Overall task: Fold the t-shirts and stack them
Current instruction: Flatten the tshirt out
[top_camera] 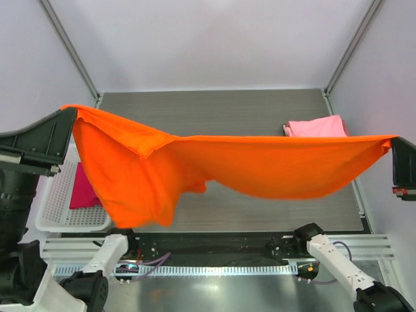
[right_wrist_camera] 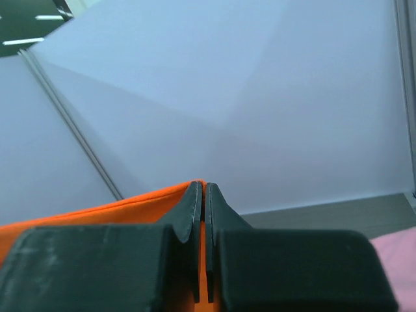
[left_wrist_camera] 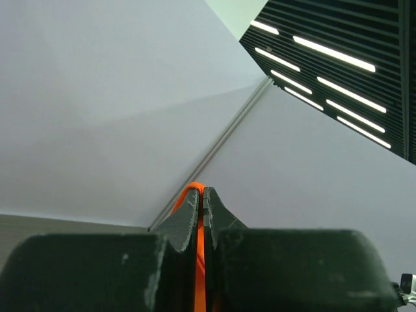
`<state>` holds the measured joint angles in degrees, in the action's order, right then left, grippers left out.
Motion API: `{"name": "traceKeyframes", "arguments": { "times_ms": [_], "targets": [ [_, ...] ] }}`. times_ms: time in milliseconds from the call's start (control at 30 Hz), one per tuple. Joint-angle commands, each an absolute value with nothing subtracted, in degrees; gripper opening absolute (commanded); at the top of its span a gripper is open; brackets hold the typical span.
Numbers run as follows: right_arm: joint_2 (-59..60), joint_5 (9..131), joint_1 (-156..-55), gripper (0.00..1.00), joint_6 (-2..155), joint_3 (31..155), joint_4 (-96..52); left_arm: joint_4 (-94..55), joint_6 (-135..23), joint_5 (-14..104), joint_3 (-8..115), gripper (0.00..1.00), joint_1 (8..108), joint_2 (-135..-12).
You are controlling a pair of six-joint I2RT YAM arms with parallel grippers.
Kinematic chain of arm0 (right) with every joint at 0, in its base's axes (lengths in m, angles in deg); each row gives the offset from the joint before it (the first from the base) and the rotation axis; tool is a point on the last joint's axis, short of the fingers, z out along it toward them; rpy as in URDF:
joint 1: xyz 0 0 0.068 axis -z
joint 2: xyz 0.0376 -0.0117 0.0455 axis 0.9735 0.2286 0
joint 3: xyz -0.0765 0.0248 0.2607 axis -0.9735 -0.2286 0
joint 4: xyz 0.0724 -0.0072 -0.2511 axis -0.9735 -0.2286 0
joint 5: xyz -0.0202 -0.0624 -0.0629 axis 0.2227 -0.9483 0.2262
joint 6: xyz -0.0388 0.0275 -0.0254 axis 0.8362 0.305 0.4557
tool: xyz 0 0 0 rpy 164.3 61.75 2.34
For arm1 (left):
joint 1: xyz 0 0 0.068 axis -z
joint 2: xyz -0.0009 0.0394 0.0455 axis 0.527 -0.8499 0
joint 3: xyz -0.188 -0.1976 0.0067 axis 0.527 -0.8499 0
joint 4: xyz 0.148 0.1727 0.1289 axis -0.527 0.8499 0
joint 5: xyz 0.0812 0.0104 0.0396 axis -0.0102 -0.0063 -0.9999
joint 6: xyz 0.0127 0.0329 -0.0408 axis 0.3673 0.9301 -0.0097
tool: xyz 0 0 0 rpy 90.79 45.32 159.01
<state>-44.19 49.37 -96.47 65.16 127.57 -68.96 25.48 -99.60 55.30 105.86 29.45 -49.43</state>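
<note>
The right gripper lowers the hanging orange t-shirt to the left in the top view next, onto the tabletop by the pink t-shirt [top_camera: 316, 127] below, and releases it there.
A bright orange t-shirt [top_camera: 247, 162] hangs stretched in the air across the table, held at both ends. My left gripper [top_camera: 70, 117] is shut on its left corner, and orange cloth [left_wrist_camera: 200, 260] shows pinched between the jaws of the left gripper [left_wrist_camera: 203, 195]. At the far right my right gripper [top_camera: 394, 144] is shut on the other end, and in its wrist view the right gripper [right_wrist_camera: 205, 188] pinches orange cloth [right_wrist_camera: 97, 211]. The shirt's left part sags lowest. A folded light pink t-shirt [top_camera: 316, 127] lies at the back right. A magenta t-shirt [top_camera: 83, 190] lies in the basket.
A white lattice basket [top_camera: 55, 208] stands at the table's left edge. The grey table [top_camera: 214, 114] runs back to white walls with metal corner posts [top_camera: 68, 45]. The arms' bases [top_camera: 305, 237] sit along the near rail.
</note>
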Motion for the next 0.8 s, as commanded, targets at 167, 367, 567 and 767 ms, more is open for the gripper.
{"name": "traceKeyframes", "arguments": {
  "times_ms": [167, 367, 567, 767],
  "targets": [
    [-33.9, 45.3, -96.2, 0.01, 65.2, 116.0, -70.5, 14.7, -103.9, 56.9, 93.9, 0.00, 29.3, -58.5],
    [-23.5, 39.9, -96.2, 0.01, 63.3, 108.4, -62.4, 5.7, -102.5, 53.5, 81.7, 0.00, 29.3, -66.7],
    [-8.2, 42.4, -96.0, 0.01, 62.5, 121.7, -60.0, 8.4, -97.2, 50.5, 100.2, 0.00, 29.1, -83.6],
    [4.4, 47.8, -91.0, 0.01, 60.7, 138.6, -60.6, 9.6, -98.7, 52.4, 128.3, 0.00, 24.8, -99.2]
  ]
}}
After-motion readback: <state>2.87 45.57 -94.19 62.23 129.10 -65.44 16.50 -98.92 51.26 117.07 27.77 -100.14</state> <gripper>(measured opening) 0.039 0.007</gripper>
